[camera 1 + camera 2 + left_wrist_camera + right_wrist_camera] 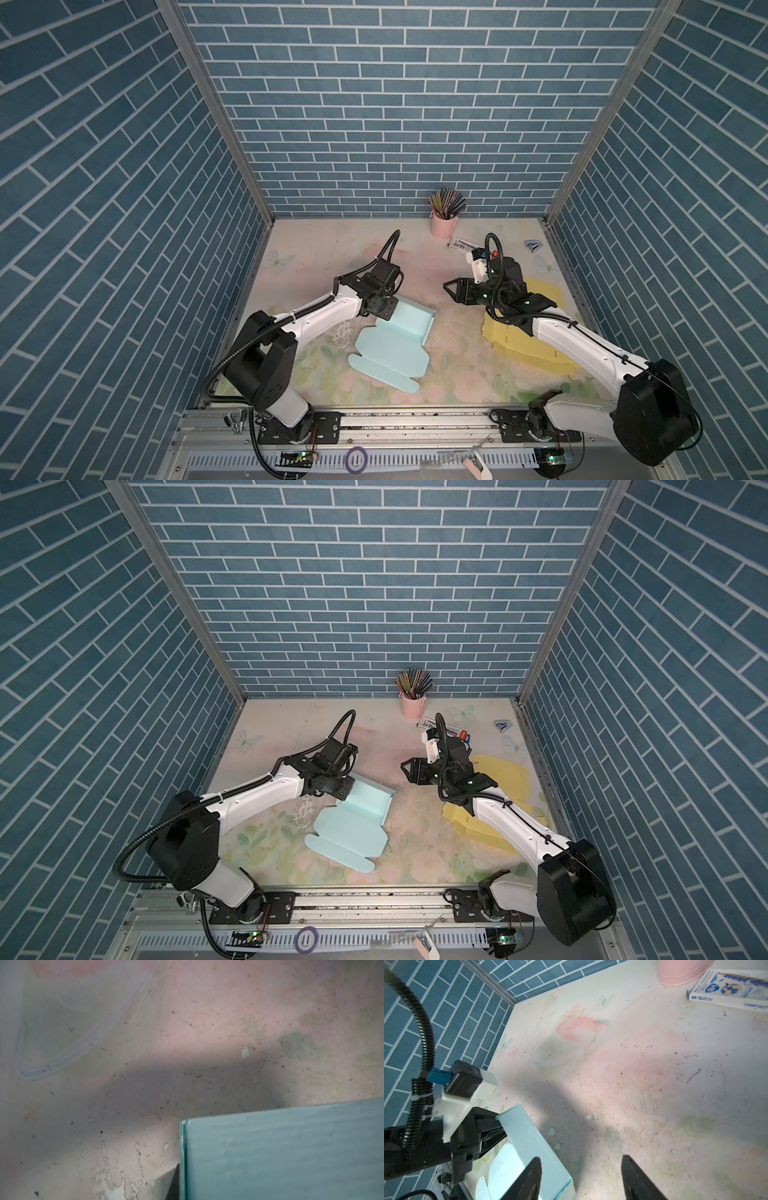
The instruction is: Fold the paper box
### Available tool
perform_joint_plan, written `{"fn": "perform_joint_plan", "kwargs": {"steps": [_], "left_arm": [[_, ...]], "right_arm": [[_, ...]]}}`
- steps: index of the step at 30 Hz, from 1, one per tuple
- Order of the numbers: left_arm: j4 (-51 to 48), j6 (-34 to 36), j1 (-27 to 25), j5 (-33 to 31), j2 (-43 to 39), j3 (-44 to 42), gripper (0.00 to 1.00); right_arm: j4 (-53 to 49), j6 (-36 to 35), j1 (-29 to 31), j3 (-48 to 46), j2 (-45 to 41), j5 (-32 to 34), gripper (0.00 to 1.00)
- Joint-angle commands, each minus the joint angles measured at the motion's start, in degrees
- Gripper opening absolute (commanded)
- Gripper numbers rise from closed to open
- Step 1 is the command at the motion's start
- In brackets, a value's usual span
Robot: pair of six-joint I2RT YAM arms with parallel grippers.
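Observation:
My left gripper should next lower the raised side's end, which it is holding clear of the tabletop below, until the tilted box sits flat, and then release it.
The light blue paper box lies half unfolded mid-table, with its far wall raised and flaps flat toward the front. My left gripper is shut on the left end of that raised wall. In the left wrist view the wall fills the lower corner and the fingers are hidden. In the right wrist view the left gripper pinches the wall's end. My right gripper hangs open above the table, right of the box, holding nothing.
A stack of flat yellow paper sheets lies under the right arm. At the back stand a pink cup of pencils and a pencil carton. A small blue item sits at the back right.

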Motion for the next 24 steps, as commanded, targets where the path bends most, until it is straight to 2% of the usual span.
{"fn": "perform_joint_plan", "kwargs": {"steps": [1,5,11,19,24], "left_arm": [[-6.7,-0.54,-0.3,-0.3,1.68,3.27,0.0],[-13.96,-1.1,-0.3,-2.1,6.48,7.81,0.0],[-19.43,-0.52,-0.3,-3.27,11.83,11.99,0.0],[-21.1,-0.44,-0.3,-4.0,18.34,16.57,0.0],[-21.21,-0.86,-0.21,-2.96,21.82,19.29,0.06]], "right_arm": [[3.08,2.26,-0.97,-1.29,-2.37,-1.62,0.62],[5.64,3.04,-1.76,-3.82,-3.35,-2.05,0.62],[10.03,4.21,-2.34,-7.85,-4.56,-2.33,0.62],[9.52,3.12,-3.37,-9.44,-7.07,-3.1,0.61],[8.28,1.76,-4.11,-9.86,-8.0,-2.99,0.61]]}}
